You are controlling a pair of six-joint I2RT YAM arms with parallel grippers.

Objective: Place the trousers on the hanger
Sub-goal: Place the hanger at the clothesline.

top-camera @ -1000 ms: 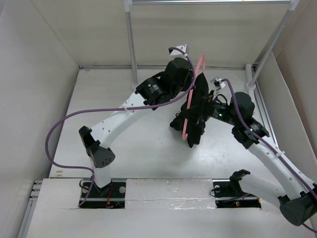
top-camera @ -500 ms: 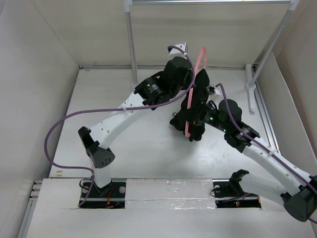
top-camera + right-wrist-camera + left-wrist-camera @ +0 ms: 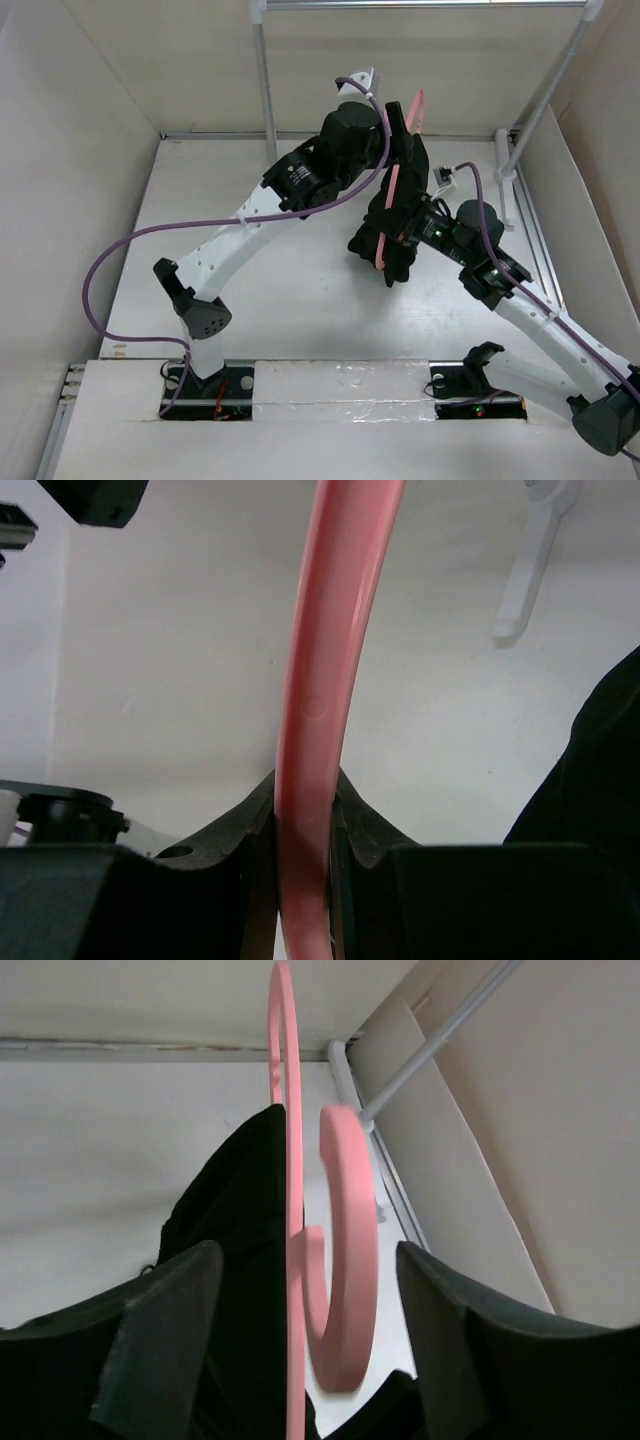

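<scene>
The robot's right gripper next needs to carry the hanger (image 3: 392, 190) up and outward to the rack's top bar (image 3: 530, 4) and let go of it there, since the trousers already hang over the hanger.
The pale-pink hanger (image 3: 392, 190) stands on edge above the table, with the black trousers (image 3: 385, 255) draped over it and bunched below. My right gripper (image 3: 402, 228) is shut on the hanger's bar (image 3: 310, 740), which runs up between its jaws (image 3: 303, 800). A fold of the trousers (image 3: 600, 770) shows at the right edge of that view. My left gripper (image 3: 400, 125) is at the hanger's top. In the left wrist view its fingers (image 3: 165, 1340) stand wide apart around the hanger's hook (image 3: 345, 1260) without touching it, so the left gripper (image 3: 305, 1255) is open. The trousers (image 3: 230, 1210) hang just left of the hook.
White rack poles rise at the back (image 3: 265, 90) and at the right (image 3: 545, 100), with a white foot bracket (image 3: 505, 180) on the table near the right wall. Pale walls close in the table on the left, back and right. A purple cable (image 3: 110, 270) loops off the left arm.
My right gripper has closed on the hanger's bar. My left gripper has opened and let go of the hook. The hanger's top has shifted right and leans a little more that way.
</scene>
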